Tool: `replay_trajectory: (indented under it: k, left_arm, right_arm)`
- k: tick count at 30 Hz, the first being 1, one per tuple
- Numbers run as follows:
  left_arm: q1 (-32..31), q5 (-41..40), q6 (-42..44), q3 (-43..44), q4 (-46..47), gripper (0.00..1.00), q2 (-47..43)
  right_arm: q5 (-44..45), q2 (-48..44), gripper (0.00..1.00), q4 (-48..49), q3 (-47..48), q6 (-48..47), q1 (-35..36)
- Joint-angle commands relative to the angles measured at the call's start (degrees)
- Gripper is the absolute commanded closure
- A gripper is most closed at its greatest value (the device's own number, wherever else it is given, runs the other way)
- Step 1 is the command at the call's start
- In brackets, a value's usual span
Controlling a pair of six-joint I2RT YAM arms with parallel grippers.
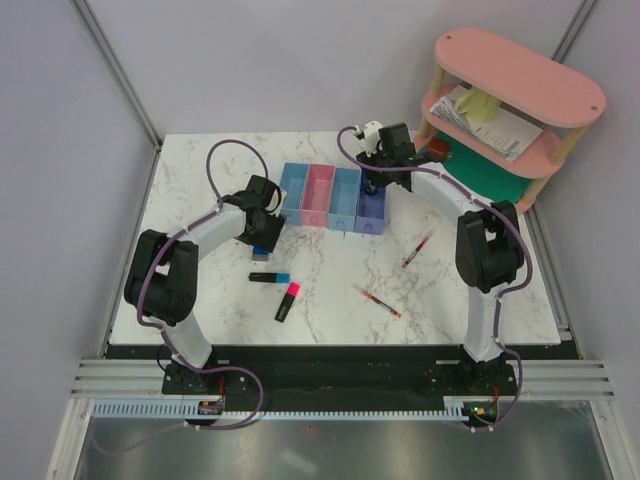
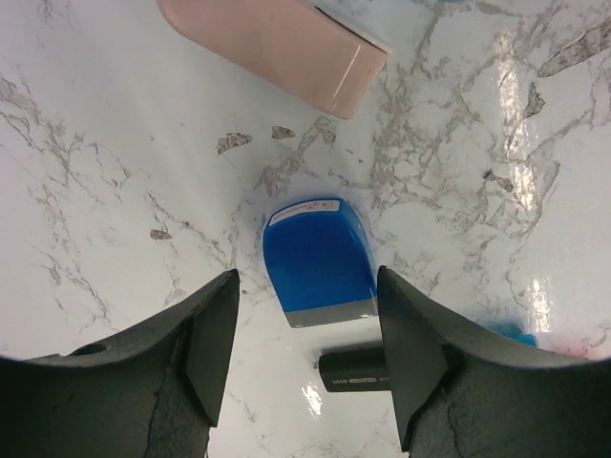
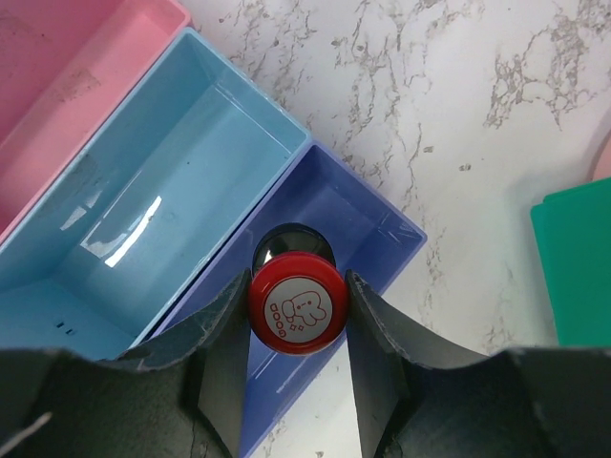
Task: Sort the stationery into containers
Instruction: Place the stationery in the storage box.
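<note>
The black-red bottle comes down between the bin's sides in my right gripper next, then out of its hold, since the purple-blue bin lies open below.
The four joined bins (image 1: 335, 197) stand at the table's middle back. My right gripper (image 1: 374, 188) is shut on the black-red bottle (image 3: 296, 305) and holds it upright over the purple-blue bin (image 3: 377, 234), beside the light blue bin (image 3: 162, 219). My left gripper (image 2: 305, 279) is open and hangs over the blue-white block (image 2: 318, 260), one finger on each side. A pinkish-beige object (image 2: 277, 43) lies just beyond it. The blue-cap highlighter (image 1: 270, 277), the pink-cap highlighter (image 1: 288, 301) and two red pens (image 1: 417, 249) (image 1: 378, 301) lie on the marble.
A pink oval two-tier shelf (image 1: 520, 80) at the back right holds a yellow mug (image 1: 480, 103) and papers (image 1: 500, 132). A green mat (image 1: 495, 175) lies under it. The black end of a highlighter (image 2: 353, 370) lies near my left gripper's right finger.
</note>
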Motion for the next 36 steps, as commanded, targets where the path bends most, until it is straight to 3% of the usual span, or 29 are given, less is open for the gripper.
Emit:
replay_trajectory:
  k: [1,25,36]
  left_arm:
    - [0.67,1.2,2.25,-1.0,1.97,0.33,-2.36]
    - [1.2,5.86,1.63,-4.25,6.98,0.34,1.86]
    - [1.2,6.74,1.72,-5.4,7.07,0.47,0.45]
  right_arm:
    - [-0.05,2.09,0.59,3.17,-0.05,-0.56,0.32]
    - [0.91,4.73,0.49,4.93,-1.46,-0.91,0.23]
    - [1.27,3.68,0.35,4.4,-0.58,-0.91,0.49]
